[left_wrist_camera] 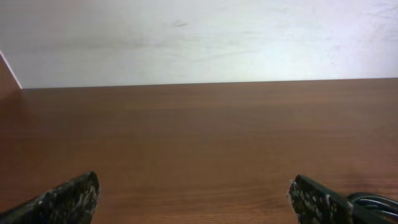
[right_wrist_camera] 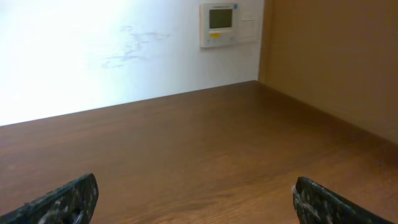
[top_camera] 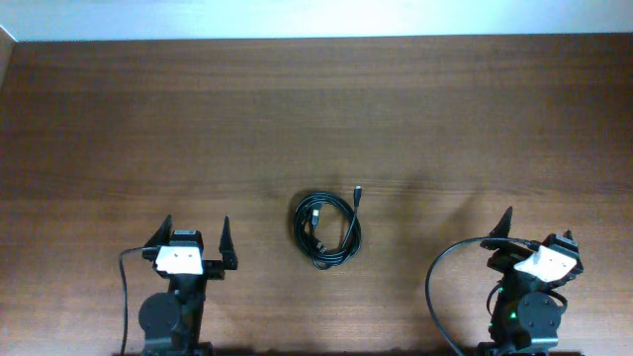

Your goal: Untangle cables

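Note:
The coil's nearest side (top_camera: 299, 226) (left_wrist_camera: 357, 197), with its cables bunched, is below my left gripper and to its right in the overhead view, so I should move over, tilt down and go lower.
The cables (top_camera: 326, 229) lie as a small coil of thin black cords in the middle of the wooden table (top_camera: 316, 109), with plugs at the coil's top and inside it. My left gripper (top_camera: 196, 225) is open and empty at the front left, well left of the coil. In the left wrist view its fingers (left_wrist_camera: 194, 180) stand wide apart over bare wood, and a bit of the coil (left_wrist_camera: 376, 201) shows at the lower right edge. My right gripper (top_camera: 539, 225) is open and empty at the front right, well right of the coil. The right wrist view (right_wrist_camera: 195, 182) shows no cable.
A thick black arm cable (top_camera: 435, 287) loops beside the right arm's base, and another (top_camera: 124, 287) runs by the left base. A white wall with a control panel (right_wrist_camera: 219, 23) rises behind the table. A wooden side panel (right_wrist_camera: 336, 56) stands at the right.

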Motion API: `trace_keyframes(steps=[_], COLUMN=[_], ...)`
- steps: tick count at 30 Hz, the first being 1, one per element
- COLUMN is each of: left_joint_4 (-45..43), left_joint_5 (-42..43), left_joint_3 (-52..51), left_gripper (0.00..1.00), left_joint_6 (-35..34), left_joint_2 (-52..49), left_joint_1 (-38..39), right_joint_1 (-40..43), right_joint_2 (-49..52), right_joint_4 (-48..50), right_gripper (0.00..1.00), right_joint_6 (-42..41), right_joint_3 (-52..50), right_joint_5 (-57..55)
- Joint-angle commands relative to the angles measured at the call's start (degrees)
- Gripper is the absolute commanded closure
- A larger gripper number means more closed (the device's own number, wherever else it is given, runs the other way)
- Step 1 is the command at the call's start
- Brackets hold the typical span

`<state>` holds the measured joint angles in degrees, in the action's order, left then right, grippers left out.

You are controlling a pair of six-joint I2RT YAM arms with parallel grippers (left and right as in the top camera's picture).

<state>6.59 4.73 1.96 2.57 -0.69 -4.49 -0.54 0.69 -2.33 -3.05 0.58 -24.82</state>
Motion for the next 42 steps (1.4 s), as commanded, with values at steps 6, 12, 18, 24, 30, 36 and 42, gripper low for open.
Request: trace_keyframes(steps=[6,12,18,24,30,36,42], left_joint_4=[8.4,46.7,55.8,53.9,53.1,51.0,51.4], left_joint_5=[12.8,21.9,27.5,27.4,26.0,22.2,22.3], left_joint_3=[14.1,59.2,63.2,63.2,63.2,63.2,63.1], left_gripper=[0.01,0.01,0.01,0.01,0.01,0.01,0.01], left_joint_6=[-1.7,-1.7,7.0,13.8,13.4,13.4,13.4], left_joint_2=[-13.9,-47.3,-53.9,-56.4,-56.4,-56.4,-56.4], left_joint_1=[-0.2,3.9,5.6,5.6,5.6,5.6,5.6], right_joint_1=[-0.3,-0.3,-0.8,-31.3,-38.5,-35.4,-32.8], right_joint_2=[1.2,30.8,58.1,77.1,82.9,94.7,98.7], right_joint_4=[-11.2,-58.4,-76.7,-52.7,-31.5,-32.3,-32.9], right_gripper=[0.01,0.01,0.01,0.01,0.00,0.11,0.24], right_joint_6=[-3.5,-10.7,-1.5,-3.5,-3.4,-3.2,-4.4], right_joint_3=[13.0,57.2,63.2,63.3,63.0,62.3,62.2], right_joint_5=[37.6,56.7,54.5,39.5,28.4,23.9,24.2])
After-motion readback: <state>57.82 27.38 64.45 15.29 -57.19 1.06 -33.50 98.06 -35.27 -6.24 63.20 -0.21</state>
